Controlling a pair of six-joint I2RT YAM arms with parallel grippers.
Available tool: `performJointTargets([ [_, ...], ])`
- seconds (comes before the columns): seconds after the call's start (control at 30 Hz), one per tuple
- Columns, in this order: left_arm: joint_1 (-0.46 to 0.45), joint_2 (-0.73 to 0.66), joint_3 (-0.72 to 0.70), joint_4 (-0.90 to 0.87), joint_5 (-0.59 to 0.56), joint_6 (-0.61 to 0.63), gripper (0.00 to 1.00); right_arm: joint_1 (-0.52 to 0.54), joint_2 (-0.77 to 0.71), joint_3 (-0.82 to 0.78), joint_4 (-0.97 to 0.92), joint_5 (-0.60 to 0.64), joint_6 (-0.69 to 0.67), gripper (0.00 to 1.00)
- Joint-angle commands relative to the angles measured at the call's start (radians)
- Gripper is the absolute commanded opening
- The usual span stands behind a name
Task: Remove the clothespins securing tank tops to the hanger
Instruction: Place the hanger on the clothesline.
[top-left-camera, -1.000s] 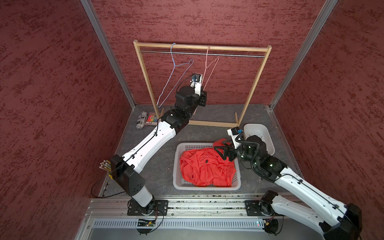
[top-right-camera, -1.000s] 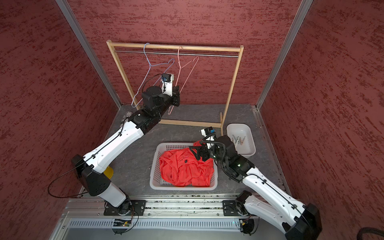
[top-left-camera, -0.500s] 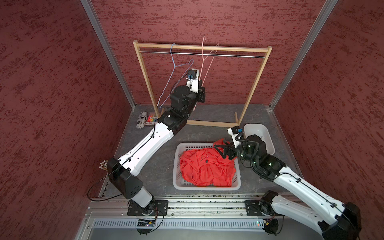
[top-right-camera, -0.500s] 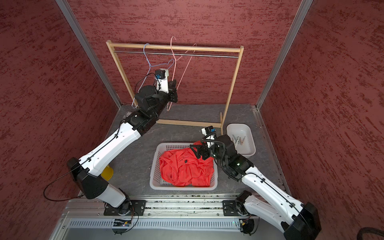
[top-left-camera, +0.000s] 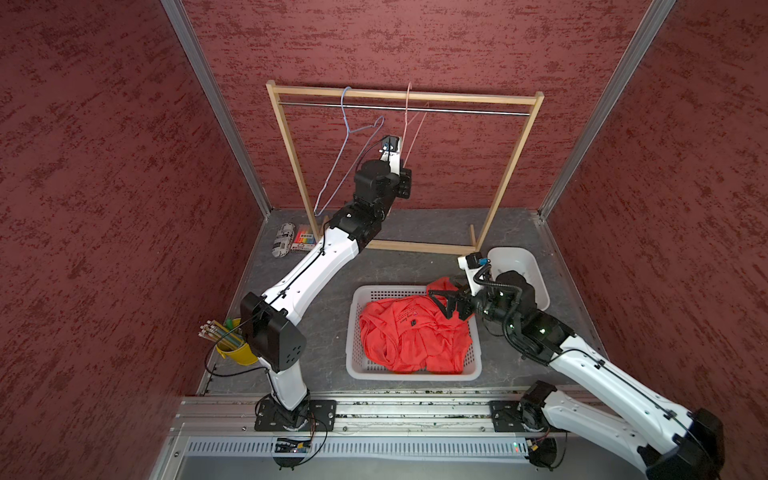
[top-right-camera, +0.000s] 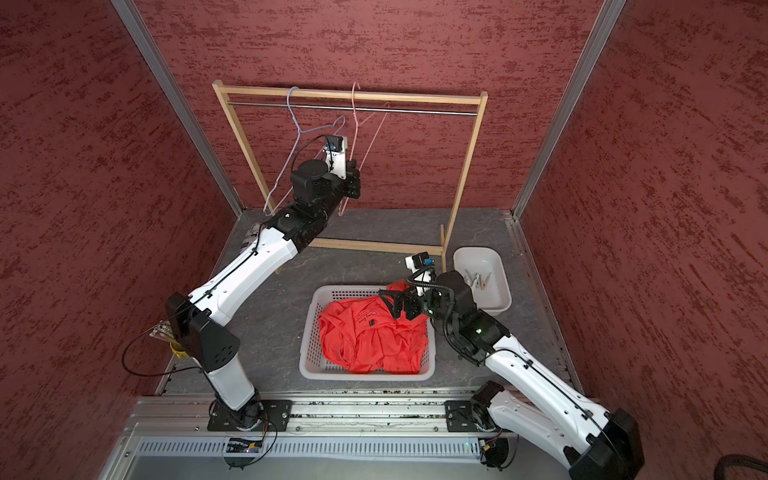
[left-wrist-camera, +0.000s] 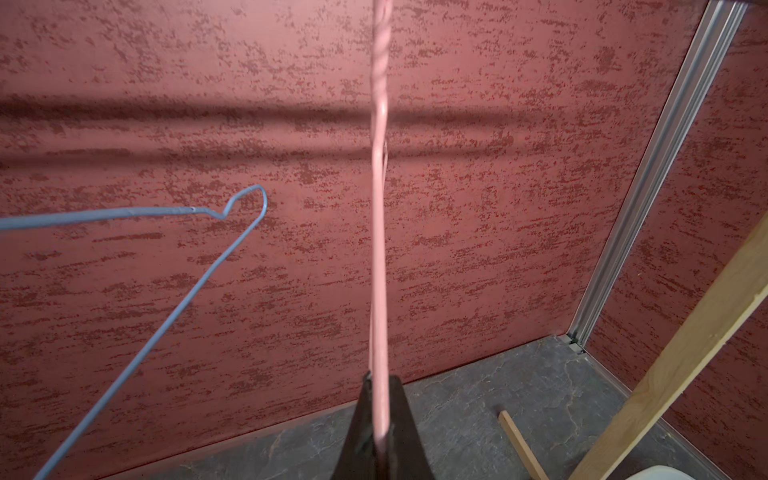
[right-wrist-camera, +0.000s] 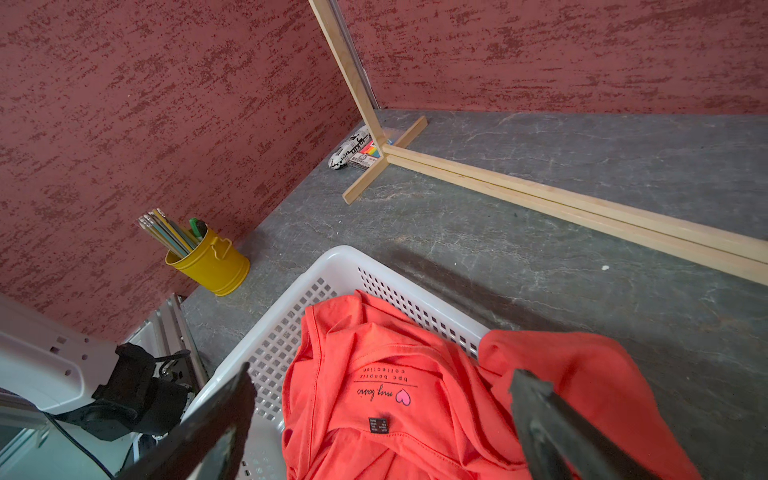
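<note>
The pink hanger's hook is above the rack's top bar, so the left gripper will next move down slightly to set the hook on that bar and let go of the lower wire.
My left gripper is shut on the lower wire of a pink hanger, and its hook stands up over the rack's top bar. In both top views this gripper is raised inside the rack. The orange tank top lies crumpled in the white basket, with one fold over the rim. My right gripper hangs open just above it, holding nothing. Clothespins lie in the white tub.
An empty blue hanger hangs left of the pink one on the wooden rack. A yellow pencil cup stands at the left wall. A marker box lies by the rack's left foot.
My left gripper has moved the pink hanger back, so its hook is now over the rack's top bar. My right gripper's jaws have stayed open over the orange tank top.
</note>
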Motion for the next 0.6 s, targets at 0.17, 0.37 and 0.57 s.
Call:
performJointTargets([
  [0.17, 0.004, -0.043, -0.096, 0.042, 0.055, -0.072, 0.0, -0.005, 0.018, 0.021, 0.047, 0.035, -0.029, 0.99],
  [0.37, -0.008, -0.164, -0.27, 0.148, 0.086, -0.065, 1.0, -0.006, 0.014, 0.032, 0.048, 0.081, -0.051, 0.99],
  [0.57, -0.036, -0.384, -0.55, 0.352, 0.125, 0.006, 1.0, -0.008, 0.04, 0.061, 0.045, 0.128, -0.087, 0.99],
])
